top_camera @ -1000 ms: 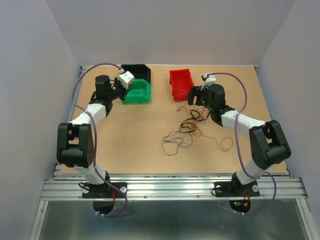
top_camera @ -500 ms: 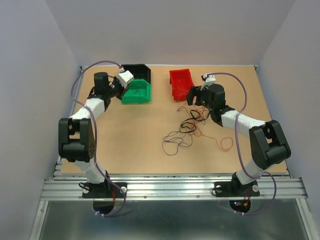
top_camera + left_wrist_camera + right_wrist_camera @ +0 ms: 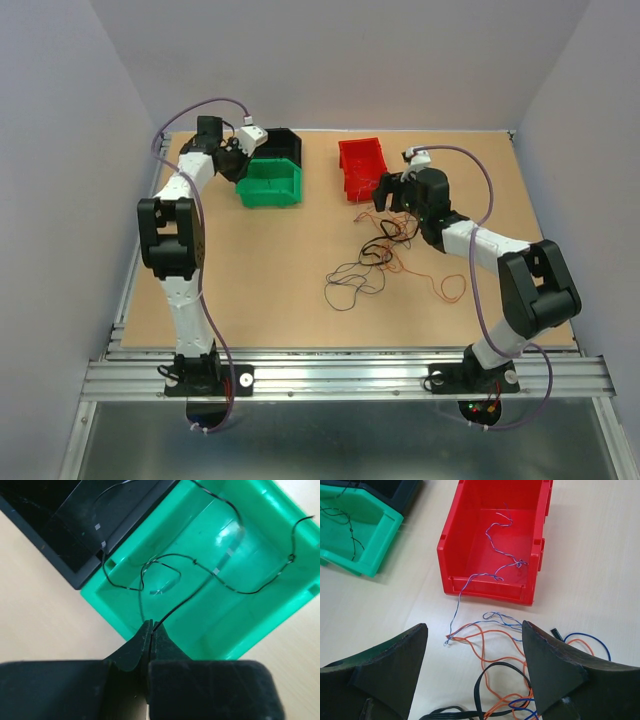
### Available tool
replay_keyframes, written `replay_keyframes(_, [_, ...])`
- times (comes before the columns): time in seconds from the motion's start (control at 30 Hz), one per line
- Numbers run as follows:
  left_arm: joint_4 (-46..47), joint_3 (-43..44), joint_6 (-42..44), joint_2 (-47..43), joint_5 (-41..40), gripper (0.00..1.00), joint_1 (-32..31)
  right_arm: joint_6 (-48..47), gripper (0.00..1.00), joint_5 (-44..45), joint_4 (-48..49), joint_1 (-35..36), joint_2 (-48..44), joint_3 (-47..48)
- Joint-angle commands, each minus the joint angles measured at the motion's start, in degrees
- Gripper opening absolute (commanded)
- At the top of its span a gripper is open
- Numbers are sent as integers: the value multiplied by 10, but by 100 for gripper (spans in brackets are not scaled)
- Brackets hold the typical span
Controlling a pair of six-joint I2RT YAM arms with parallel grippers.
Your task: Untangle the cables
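Note:
The left gripper shifts the thin black cable [image 3: 220, 580] from the green bin's corner toward the bin's middle next, then lowers it inside.
A tangle of thin orange, black and blue cables [image 3: 378, 252] lies on the table right of centre, with a black loop [image 3: 345, 285] trailing toward the near edge. My left gripper [image 3: 151, 625] is shut on a thin black cable [image 3: 220, 580] that curls inside the green bin [image 3: 112, 611]; from above, the left gripper [image 3: 240, 160] hangs at that bin's far-left corner. My right gripper [image 3: 474, 627] stands open just above the tangle's orange cable [image 3: 487, 645], nothing between its fingers. A purple-blue cable [image 3: 501, 547] lies in the red bin [image 3: 485, 589] and trails over its front wall.
The green bin [image 3: 272, 186] and a black bin [image 3: 276, 140] sit together at the back left, and the red bin [image 3: 358, 166] at the back centre. Grey walls enclose the table on three sides. An orange cable loop [image 3: 452, 290] reaches toward the right arm.
The left arm has lowered its shut gripper at the green bin's left side. The right arm and the tangle have not moved.

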Motion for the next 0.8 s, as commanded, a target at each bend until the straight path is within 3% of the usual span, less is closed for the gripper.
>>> replay_keyframes(0.0, [-127,76,45,18,-86,0,-28,-1,81,0,5,-2,10,18])
replay_keyframes(0.17, [-165,147,56,68,-171,0,-87,1,80,-3,2,-2,20,26])
replay_keyframes(0.3, [-268,245,69,146,-207,0,-119,0,80,-3,-4,-2,24,27])
replay_keyframes(0.57, [-273,243,76,185,-234,0,-126,-10,80,12,-11,-2,27,26])
replay_keyframes(0.67, [-272,238,77,185,-234,5,-125,-9,80,12,-11,-2,28,27])
replay_keyframes(0.77, [-255,239,68,173,-240,20,-123,-11,80,12,-11,-2,29,28])
